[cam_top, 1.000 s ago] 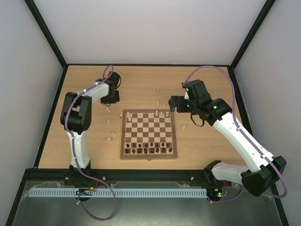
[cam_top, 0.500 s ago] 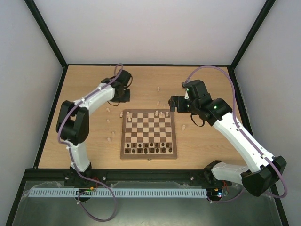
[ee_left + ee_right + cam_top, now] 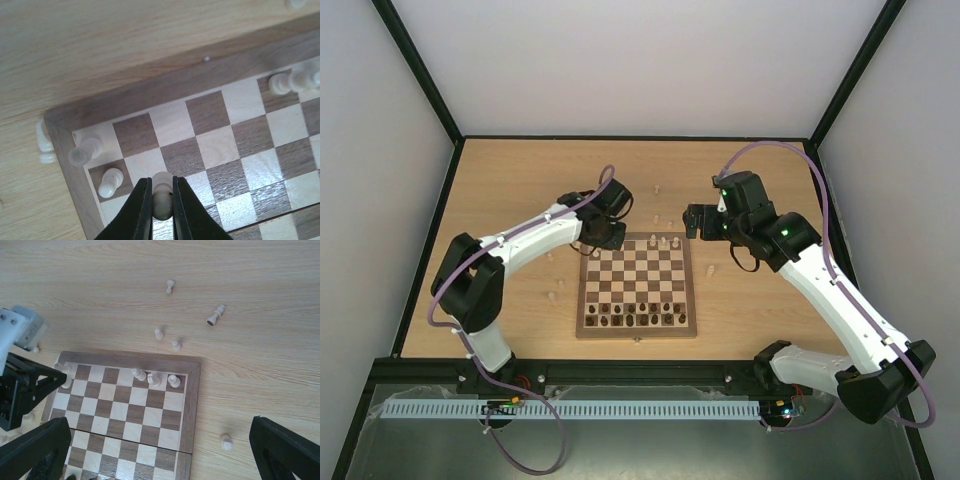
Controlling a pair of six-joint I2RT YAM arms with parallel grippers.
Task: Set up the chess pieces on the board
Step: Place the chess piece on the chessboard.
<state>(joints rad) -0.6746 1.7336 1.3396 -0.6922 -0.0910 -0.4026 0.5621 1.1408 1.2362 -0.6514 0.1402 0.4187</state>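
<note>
I should lower and release the pale pawn [image 3: 162, 197] next with my left gripper on the empty light square below it, beside the standing pawn.
The board [image 3: 692, 290] lies mid-table, with dark chessmen [image 3: 630, 318] on its near rows. My left gripper [image 3: 161, 186] is shut on a pale pawn [image 3: 162, 197], above the squares by the board's [image 3: 150, 95] far-left corner. Two pale chess pieces [image 3: 87, 150] [image 3: 110, 182] stand in that corner. Three more [image 3: 154, 378] stand on the far row near the right corner. My right gripper [image 3: 160, 422] hangs open and holds nothing, high above the far right of the board [image 3: 192, 405]. In the top view it [image 3: 692, 220] is just beyond the board's far edge.
Loose pale pieces lie on the tabletop: a pawn [image 3: 170, 286], a toppled one [image 3: 216, 315], two [image 3: 159, 334] [image 3: 176, 345] just beyond the board, one [image 3: 226, 442] right of it. Another [image 3: 45, 142] lies against the board's left border. Others [image 3: 552, 296] sit left of the board.
My left arm has swung right from the far-left tabletop to the board's far-left corner, with its jaws closed. The right arm has hardly moved.
</note>
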